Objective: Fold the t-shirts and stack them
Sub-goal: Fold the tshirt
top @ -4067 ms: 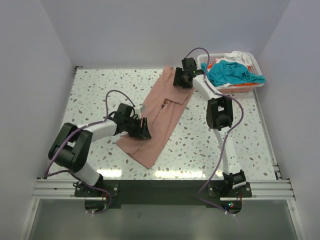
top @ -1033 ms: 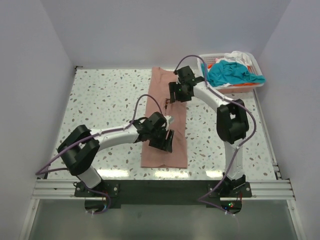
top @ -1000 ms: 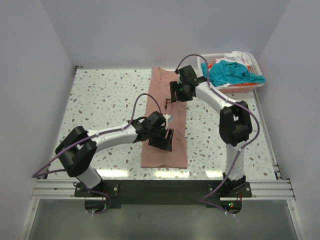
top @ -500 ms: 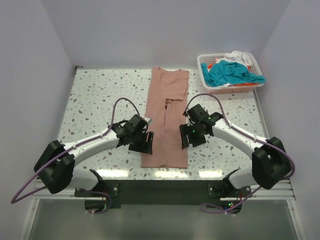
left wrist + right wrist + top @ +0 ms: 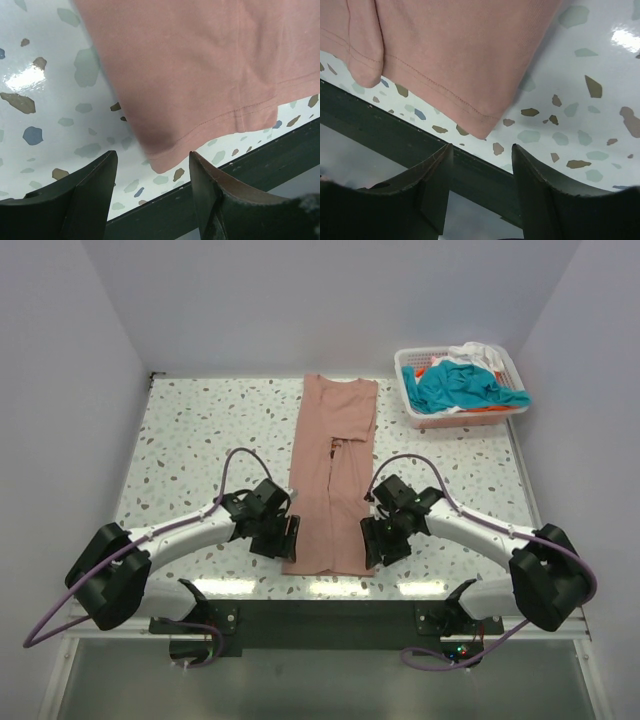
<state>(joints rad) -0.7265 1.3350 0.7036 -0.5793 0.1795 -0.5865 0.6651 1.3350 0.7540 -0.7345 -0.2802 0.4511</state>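
My left gripper comes down onto the hem corner (image 5: 161,164) beside it on the pink t-shirt next and closes there. That corner already points between the gripper's open fingers.
A dusty salmon-pink t-shirt (image 5: 333,475) lies folded into a long narrow strip down the middle of the table, collar at the far end, hem at the near edge. My left gripper (image 5: 287,537) is open and empty beside the hem's left corner (image 5: 165,160). My right gripper (image 5: 372,543) is open and empty beside the hem's right corner (image 5: 480,131). Both hover just above the table. Teal, white and orange t-shirts (image 5: 462,383) are heaped in a white basket (image 5: 411,412) at the far right.
The speckled table's (image 5: 200,440) dark near edge (image 5: 210,200) runs right under both grippers and shows in the right wrist view (image 5: 410,150). Grey walls close the table on three sides.
Both grippers let go of the pink shirt, which now lies straight and flat. They moved back toward the near edge and now flank the hem, open.
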